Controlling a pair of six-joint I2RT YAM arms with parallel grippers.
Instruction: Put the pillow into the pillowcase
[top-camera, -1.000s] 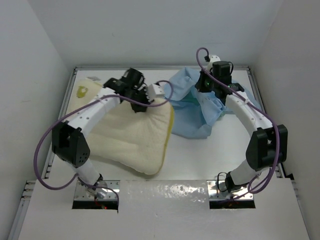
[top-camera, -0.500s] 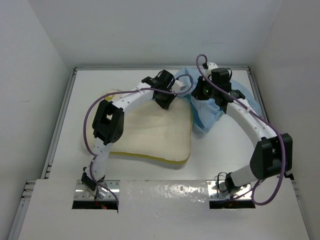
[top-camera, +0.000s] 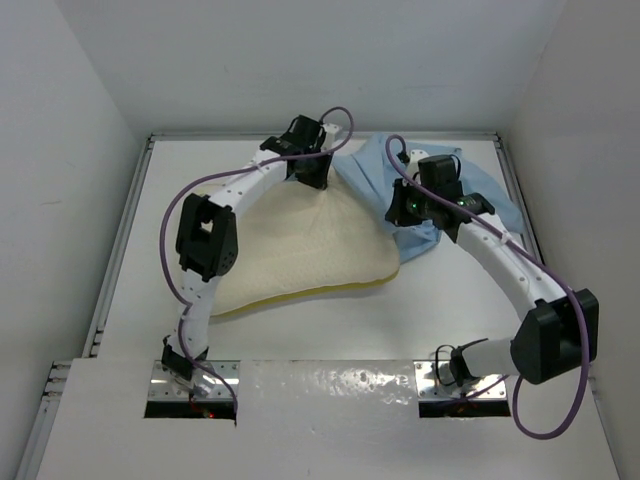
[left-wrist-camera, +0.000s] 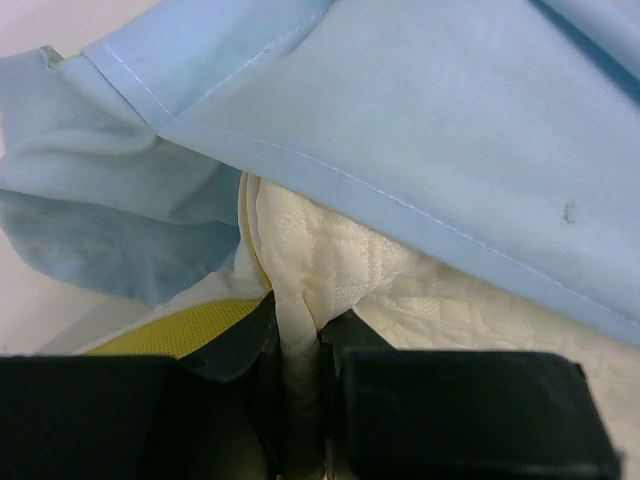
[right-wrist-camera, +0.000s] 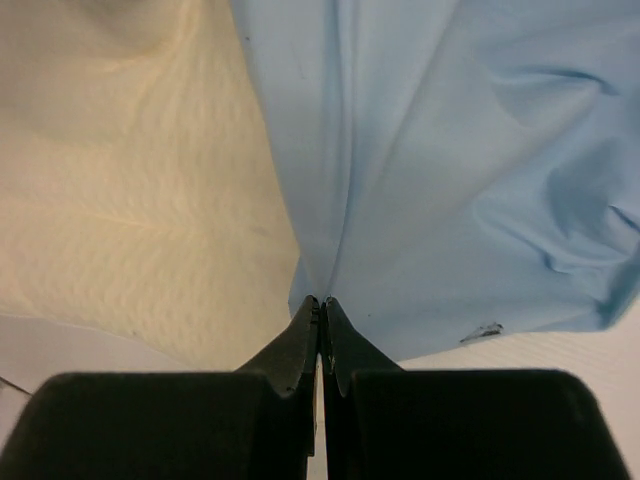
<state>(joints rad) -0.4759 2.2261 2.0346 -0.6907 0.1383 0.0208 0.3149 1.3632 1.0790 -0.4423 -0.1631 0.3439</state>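
The fold of pillow (top-camera: 300, 250) goes left in the top view and slightly outward next. My left gripper carries and releases it, since it sits under the pillowcase hem.
The cream-white pillow (top-camera: 300, 250) lies in the middle of the table, its yellow side band along the near edge. Its far corner meets the light blue pillowcase (top-camera: 470, 195) at the back right. My left gripper (top-camera: 318, 178) is shut on the pillow's far edge; in the left wrist view (left-wrist-camera: 298, 335) a fold of pillow (left-wrist-camera: 340, 260) sits between the jaws under the pillowcase hem (left-wrist-camera: 420, 130). My right gripper (top-camera: 398, 212) is shut on the pillowcase cloth (right-wrist-camera: 430, 160) beside the pillow (right-wrist-camera: 130, 180); the closed jaws show in the right wrist view (right-wrist-camera: 321, 302).
White walls enclose the table on the left, back and right. A raised rail (top-camera: 120, 250) runs along the table's left side. The arm bases (top-camera: 190, 385) sit at the near edge.
My left gripper has swung the pillow rightwards and back, turning it so its corner reaches the pillowcase. My right gripper has drawn the pillowcase forward and slightly left.
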